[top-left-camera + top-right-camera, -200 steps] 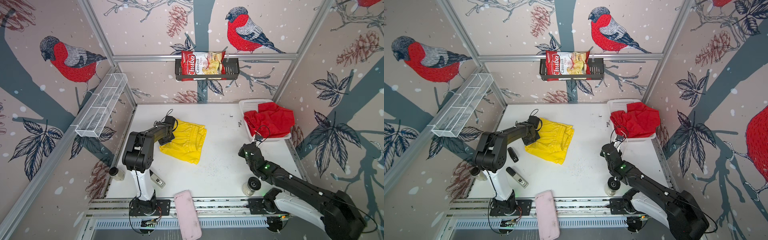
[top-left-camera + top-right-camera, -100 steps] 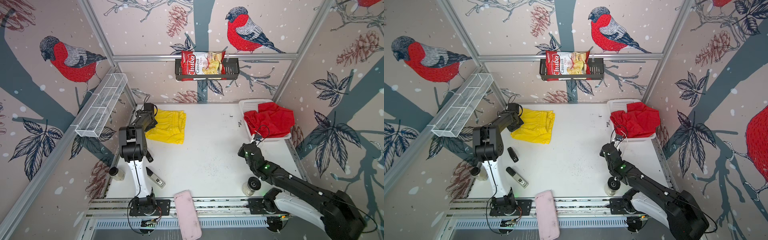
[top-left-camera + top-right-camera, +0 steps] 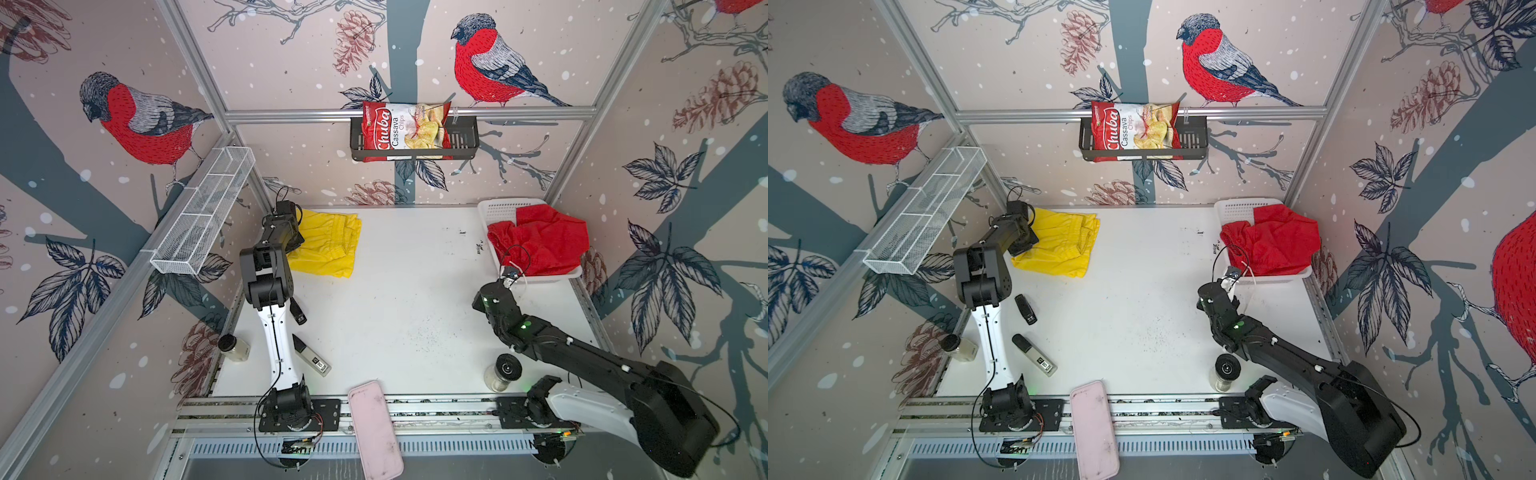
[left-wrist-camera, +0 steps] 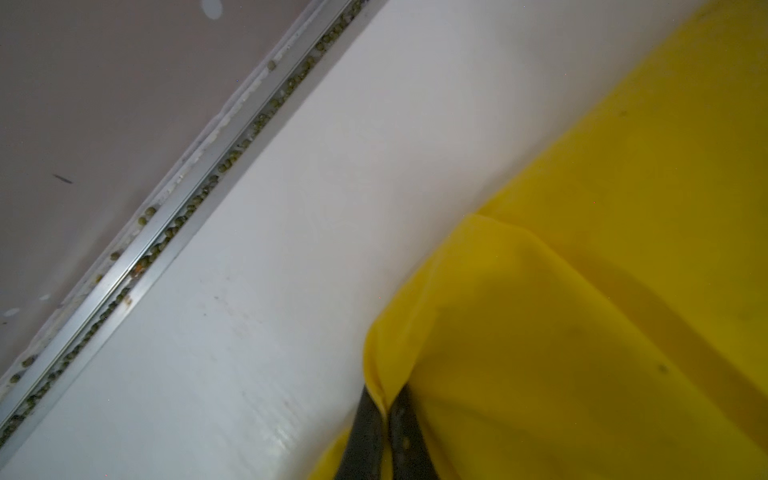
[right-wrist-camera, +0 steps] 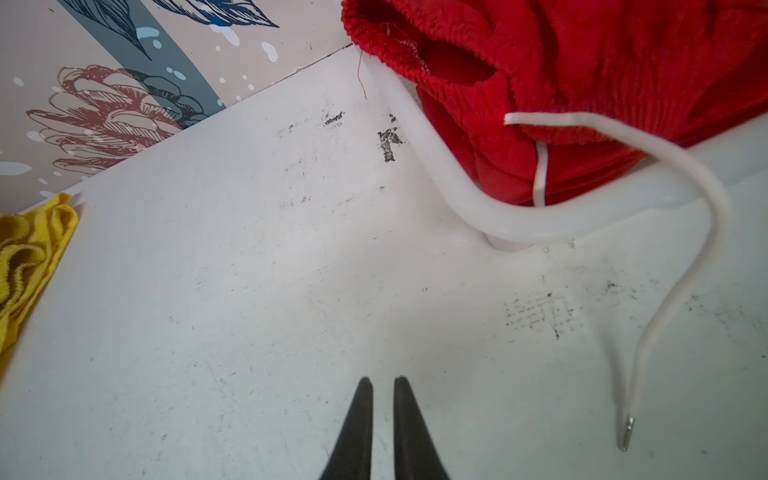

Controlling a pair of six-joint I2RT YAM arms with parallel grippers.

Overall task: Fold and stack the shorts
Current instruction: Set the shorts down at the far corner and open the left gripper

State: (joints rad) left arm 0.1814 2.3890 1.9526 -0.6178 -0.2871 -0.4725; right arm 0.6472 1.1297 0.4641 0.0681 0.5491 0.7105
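Note:
The left gripper draws the yellow shorts' edge outward and toward the wall bar next, then releases it. A bare part of the table separates the gripper from that bar.
The yellow shorts [image 3: 328,249] [image 3: 1063,249] lie folded at the table's far left corner. My left gripper [image 4: 384,409] is shut on a pinched edge of that yellow fabric [image 4: 582,311], close to the left wall rail. The red shorts [image 3: 544,241] [image 3: 1275,241] sit crumpled in a white basket [image 3: 496,210] at the far right. Their white drawstring [image 5: 706,199] hangs over the basket rim [image 5: 436,166] onto the table. My right gripper [image 5: 383,380] is slightly open with nothing in it. It is low over bare table just in front of the basket.
A chips bag [image 3: 405,131] sits in a black basket on the back wall. A wire shelf [image 3: 203,224] runs along the left wall. Two jars [image 3: 235,347] [image 3: 503,370], a pink case [image 3: 376,428] and two small dark devices [image 3: 311,353] lie near the front.
My left gripper has dragged the yellow shorts from the middle left of the table back into the far left corner. The right arm has shifted slightly.

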